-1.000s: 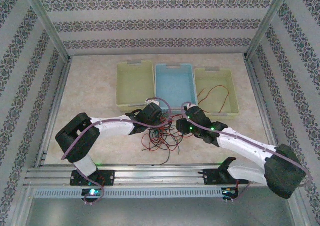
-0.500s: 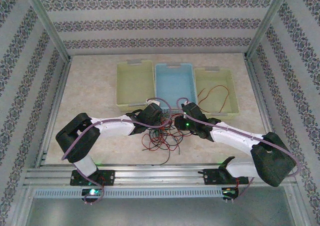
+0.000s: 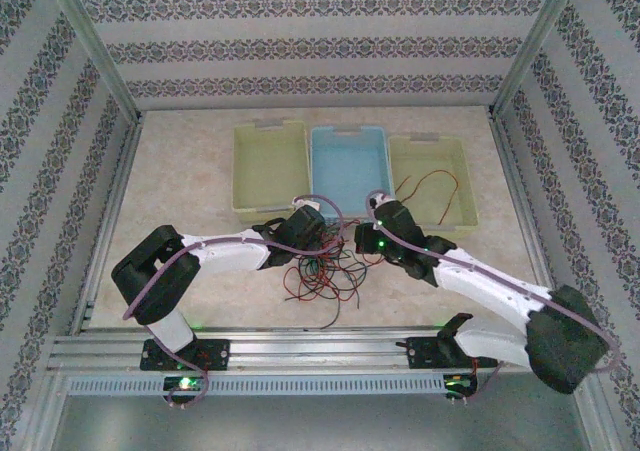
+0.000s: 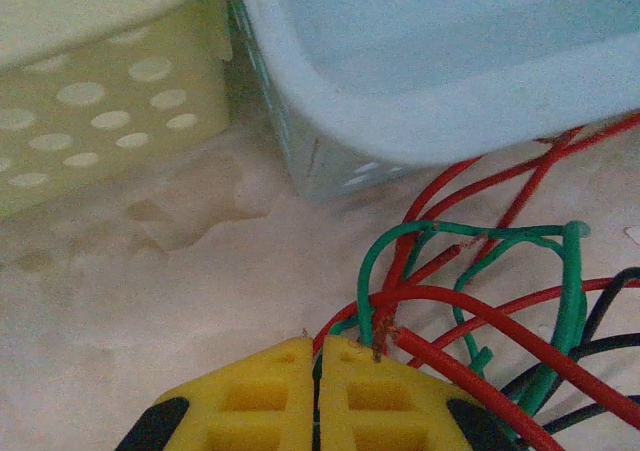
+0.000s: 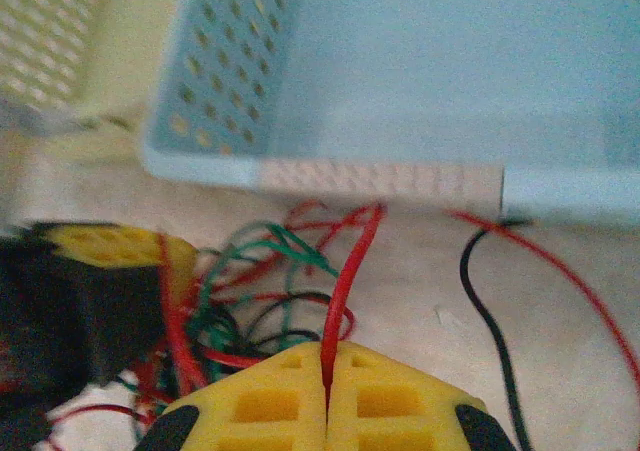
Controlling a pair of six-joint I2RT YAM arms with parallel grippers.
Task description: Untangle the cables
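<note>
My right gripper will lift its red cable up, carry it to the yellow bin beyond the blue one and let it go there, because the yellow bin already holds a red cable.
A tangle of thin red, green and black cables (image 3: 322, 271) lies on the table in front of the blue bin (image 3: 348, 166). My left gripper (image 3: 318, 235) sits at the tangle's top left. In the left wrist view its yellow jaws (image 4: 320, 343) are shut, with a green cable (image 4: 571, 291) and a red cable (image 4: 470, 311) running out of the gap. My right gripper (image 3: 362, 239) is at the tangle's top right, and its jaws (image 5: 328, 349) are shut on a single red cable (image 5: 345, 276) that arches up toward the blue bin (image 5: 400, 81). A black cable (image 5: 482, 291) lies loose to the right.
Three bins stand in a row behind the tangle: a yellow one (image 3: 268, 166) on the left, the blue one, and a yellow one (image 3: 432, 211) on the right holding a red cable (image 3: 432, 183). The bin walls are close ahead of both grippers. Metal rails line the table's sides.
The right arm swung left and then back right, with its gripper staying at the tangle's top right. The left arm has not moved.
</note>
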